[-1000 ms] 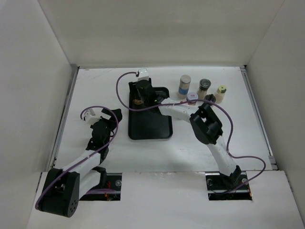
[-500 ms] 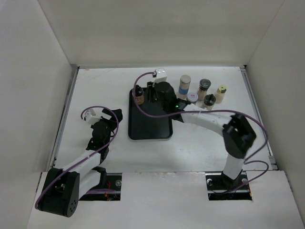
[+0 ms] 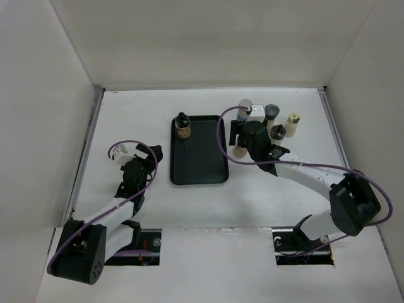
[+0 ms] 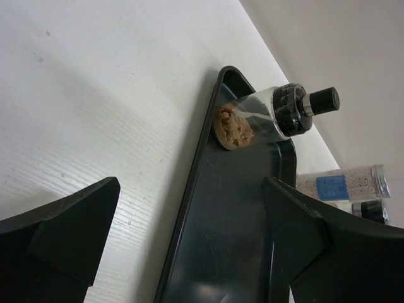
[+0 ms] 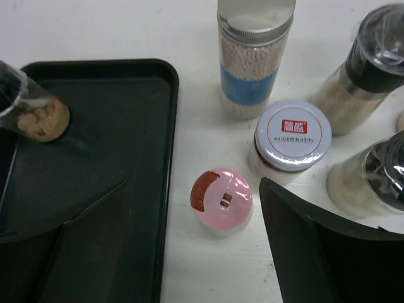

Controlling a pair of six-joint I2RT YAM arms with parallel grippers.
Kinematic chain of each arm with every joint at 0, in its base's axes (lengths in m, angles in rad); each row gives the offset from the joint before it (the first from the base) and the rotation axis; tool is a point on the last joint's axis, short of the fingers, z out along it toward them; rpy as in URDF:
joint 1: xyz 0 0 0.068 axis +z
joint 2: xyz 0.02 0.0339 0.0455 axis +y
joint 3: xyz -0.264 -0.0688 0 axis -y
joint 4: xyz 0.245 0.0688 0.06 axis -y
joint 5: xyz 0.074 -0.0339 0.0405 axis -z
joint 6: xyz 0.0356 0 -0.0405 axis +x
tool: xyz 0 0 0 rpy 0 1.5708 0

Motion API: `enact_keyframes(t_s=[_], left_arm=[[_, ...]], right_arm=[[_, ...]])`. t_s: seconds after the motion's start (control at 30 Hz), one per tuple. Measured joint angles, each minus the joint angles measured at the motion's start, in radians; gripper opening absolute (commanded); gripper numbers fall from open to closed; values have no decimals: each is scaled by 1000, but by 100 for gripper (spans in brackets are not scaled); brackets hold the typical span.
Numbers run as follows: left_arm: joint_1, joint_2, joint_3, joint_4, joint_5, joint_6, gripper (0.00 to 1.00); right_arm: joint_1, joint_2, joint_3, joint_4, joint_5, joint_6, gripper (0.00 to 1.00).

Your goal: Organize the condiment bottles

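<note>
My right gripper will move down around the pink-capped bottle (image 3: 240, 151) (image 5: 222, 199) and close on the bottle's cap, because its open fingers are already on both sides of the cap.
A brown bottle with a black cap (image 3: 183, 125) stands in the far left corner of the black tray (image 3: 199, 165); it also shows in the right wrist view (image 5: 31, 113) and the left wrist view (image 4: 265, 113). Right of the tray stand a pink-capped bottle (image 5: 222, 199), a lilac-capped jar (image 5: 293, 134), a white-blue bottle (image 5: 254, 60) and two black-capped grinders (image 5: 372, 69). A pale yellow-capped bottle (image 3: 292, 123) stands furthest right. My right gripper (image 3: 243, 144) is open above the pink-capped bottle, which lies between its fingers (image 5: 328, 246). My left gripper (image 3: 150, 158) is open and empty left of the tray.
White walls close in the table on the left, back and right. The tray's right rim (image 5: 167, 189) runs close beside the pink-capped bottle. The bottles right of the tray stand close together.
My right gripper let go of the brown black-capped bottle in the tray's far left corner and swung right to above the pink-capped bottle. The left arm has not moved.
</note>
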Motion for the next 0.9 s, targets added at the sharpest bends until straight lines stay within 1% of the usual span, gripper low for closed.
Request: enact_keyframes(t_s=[0.4, 0.53, 0.57, 0.63, 0.9], left_arm=[[0, 0, 0, 0, 0, 0, 100], [0, 0, 0, 0, 0, 0, 100], [0, 0, 0, 0, 0, 0, 100], [0, 0, 0, 0, 0, 0, 100], [-2, 4, 0, 0, 0, 0, 100]], right_arm=[[-34, 97, -3, -25, 3, 27, 68], [-35, 115, 2, -43, -5, 35, 57], [-35, 116, 6, -48, -7, 38, 51], [-35, 117, 18, -58, -13, 41, 45], [-35, 99, 80, -87, -16, 29, 45]])
